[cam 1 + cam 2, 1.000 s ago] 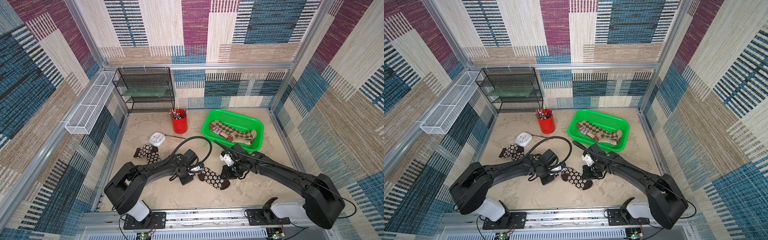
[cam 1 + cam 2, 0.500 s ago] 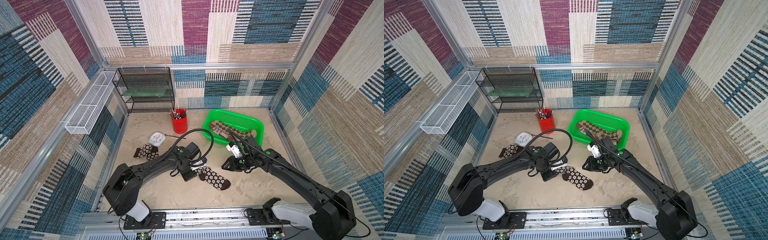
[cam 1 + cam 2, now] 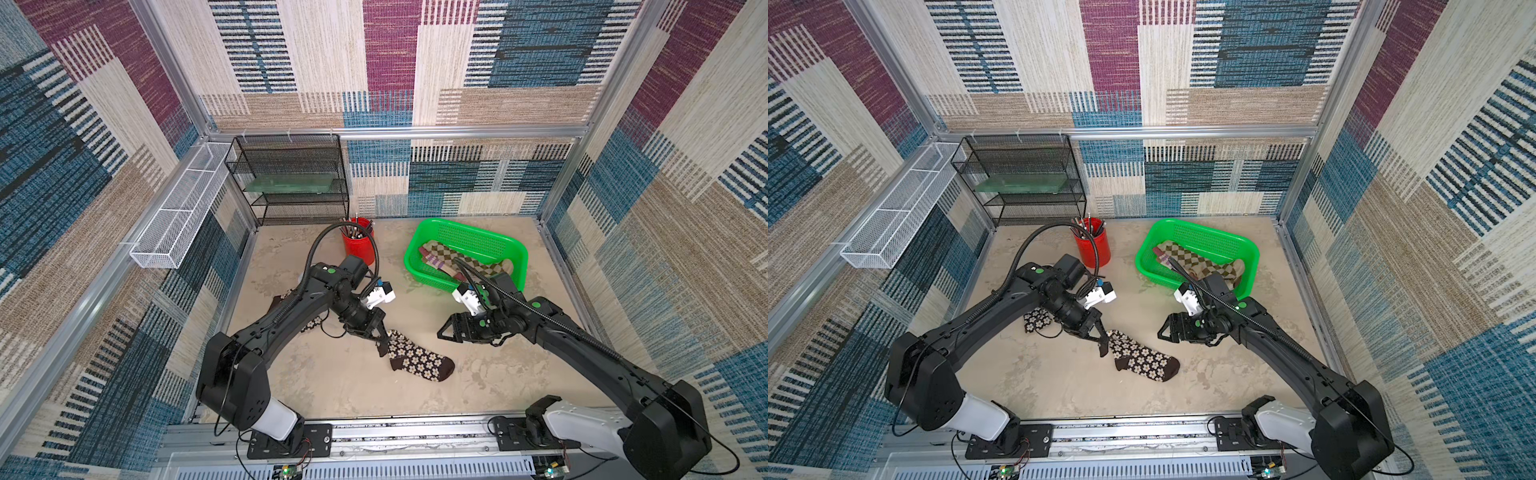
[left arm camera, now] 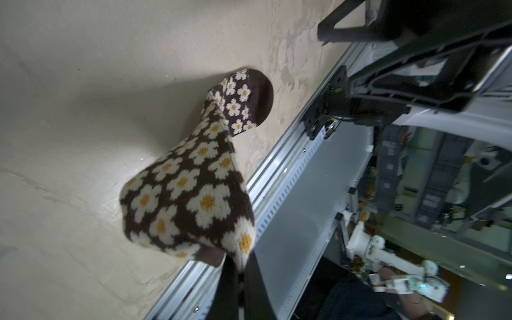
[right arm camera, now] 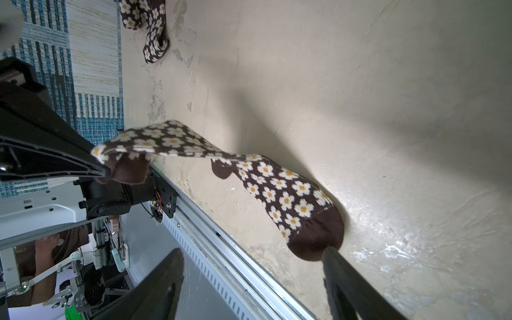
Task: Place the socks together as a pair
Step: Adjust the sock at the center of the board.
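Note:
The held sock hangs twisted. My left gripper next needs to move down and away from the toe (image 5: 315, 238), toward the matching sock, and release the cuff on the bare tabletop.
A dark brown sock with white flowers (image 3: 419, 359) (image 3: 1144, 359) lies mid-table, its toe on the surface and its cuff raised. My left gripper (image 3: 381, 347) (image 3: 1104, 347) is shut on that cuff; in the left wrist view the sock (image 4: 191, 180) hangs from the pinching gripper (image 4: 241, 274). My right gripper (image 3: 444, 332) (image 3: 1165, 332) stands open to the right of the sock, holding nothing. In the right wrist view the sock's toe (image 5: 315, 238) sits just ahead of the gripper (image 5: 253, 250). The matching sock (image 3: 309, 326) (image 3: 1036, 322) (image 5: 149, 30) lies partly under my left arm.
A green basket (image 3: 415, 266) (image 3: 1142, 262) at the back right holds argyle socks (image 3: 453, 257). A red pencil cup (image 3: 357, 247) stands at the back centre. Behind it is a black wire shelf (image 3: 291, 178). A white wire basket (image 3: 178, 216) hangs on the left wall.
My right gripper has opened and drawn back from the flowered sock's toe. My left gripper has shut on the cuff and raised it well up.

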